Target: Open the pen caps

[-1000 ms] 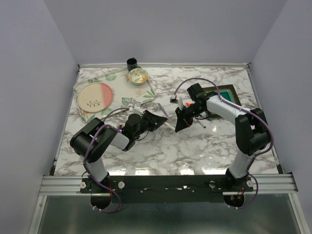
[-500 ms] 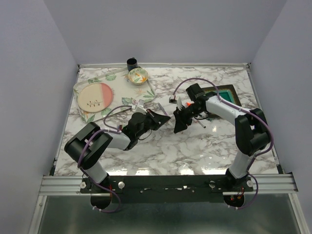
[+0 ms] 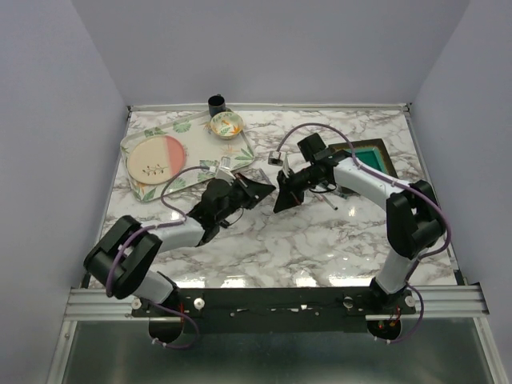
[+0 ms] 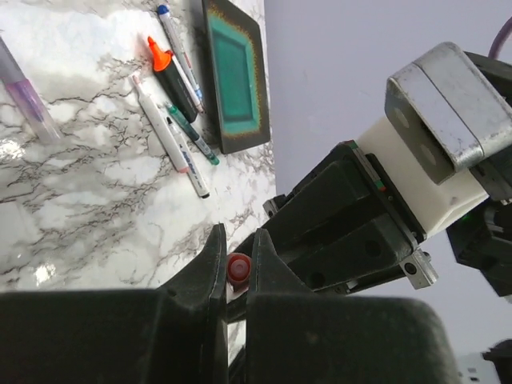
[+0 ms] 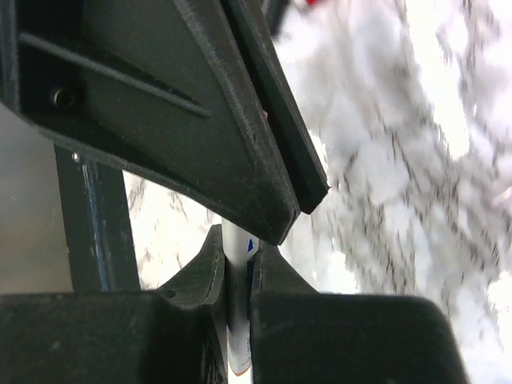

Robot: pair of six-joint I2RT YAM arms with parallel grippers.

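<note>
I will lower my left gripper next, to the left in the top view and away from the right gripper, to release the red cap, because the marble by the patterned mat is below.
My left gripper point(image 4: 238, 264) is shut on a small red pen cap point(image 4: 238, 268), seen end-on between its fingertips. My right gripper point(image 5: 238, 248) is shut on a thin white pen point(image 5: 238, 336) with blue print. In the top view the left gripper point(image 3: 266, 190) and the right gripper point(image 3: 282, 200) meet tip to tip above the middle of the table. Several other pens lie on the marble, among them a black highlighter with an orange cap point(image 4: 162, 61), a white pen point(image 4: 164, 128) and a blue-capped pen point(image 4: 165, 13).
A dark tray with a green inside point(image 3: 370, 154) lies at the right, beside the loose pens. At the back left, a patterned mat point(image 3: 192, 164) carries a pink plate point(image 3: 156, 158). A small bowl point(image 3: 226, 124) and a black cup point(image 3: 216, 102) stand behind it.
Both grippers have moved up, the left one more than the right. The left arm has stretched out more and the right gripper has followed it.
</note>
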